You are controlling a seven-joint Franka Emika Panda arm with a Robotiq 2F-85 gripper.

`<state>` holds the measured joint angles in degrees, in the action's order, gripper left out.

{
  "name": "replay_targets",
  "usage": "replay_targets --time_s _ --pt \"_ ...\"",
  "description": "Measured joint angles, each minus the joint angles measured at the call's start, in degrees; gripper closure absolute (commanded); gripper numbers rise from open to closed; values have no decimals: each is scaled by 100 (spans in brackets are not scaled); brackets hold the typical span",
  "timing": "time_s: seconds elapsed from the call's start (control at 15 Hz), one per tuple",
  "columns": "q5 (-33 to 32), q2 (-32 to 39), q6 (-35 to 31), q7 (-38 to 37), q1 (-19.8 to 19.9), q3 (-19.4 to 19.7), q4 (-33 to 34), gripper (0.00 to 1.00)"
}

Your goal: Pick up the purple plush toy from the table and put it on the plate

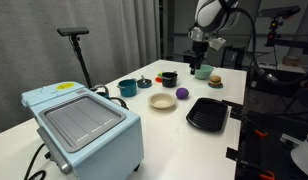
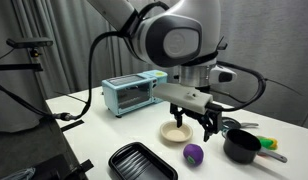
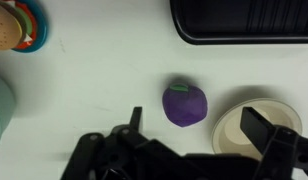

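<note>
The purple plush toy lies below, between the lines of both of the gripper's fingers, so next the gripper needs to lower its open fingers toward the tabletop until they straddle the purple plush toy's round body.
The purple plush toy is a small dark purple ball with a green tag, lying on the white table. It also shows in both exterior views. The cream plate sits right beside it, empty, and shows in both exterior views. My gripper is open and empty, hovering above the table over the toy and plate. In the wrist view the toy lies between my two fingers' lines, and one finger overlaps the plate.
A black ridged tray lies near the toy. A burger-like toy, a light green bowl, a black saucepan and a teal pot stand around. A light blue toaster oven stands farther off.
</note>
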<state>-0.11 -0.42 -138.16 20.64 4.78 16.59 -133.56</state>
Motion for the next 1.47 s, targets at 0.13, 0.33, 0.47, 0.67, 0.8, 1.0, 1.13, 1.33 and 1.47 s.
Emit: replay_targets --time_s 0.13,0.33,0.47,0.67,0.8,1.0,1.13,1.33,1.47 --pt "274 546 -68 1 19 -208 422 0" --pt "721 1255 -69 1 122 -530 974 0" --pt "853 1645 -68 0 228 -713 1246 0" --pt "859 2096 -58 -10 378 -881 1473 0" --pt "842 2316 -41 -10 462 -911 1550 0" --pt "793 2520 -23 -10 568 -912 1603 17" --pt "772 2611 -23 -10 614 -914 1610 34" --pt "770 2755 -23 -54 634 -928 1610 58" --pt "767 2798 -25 -86 634 -934 1626 70"
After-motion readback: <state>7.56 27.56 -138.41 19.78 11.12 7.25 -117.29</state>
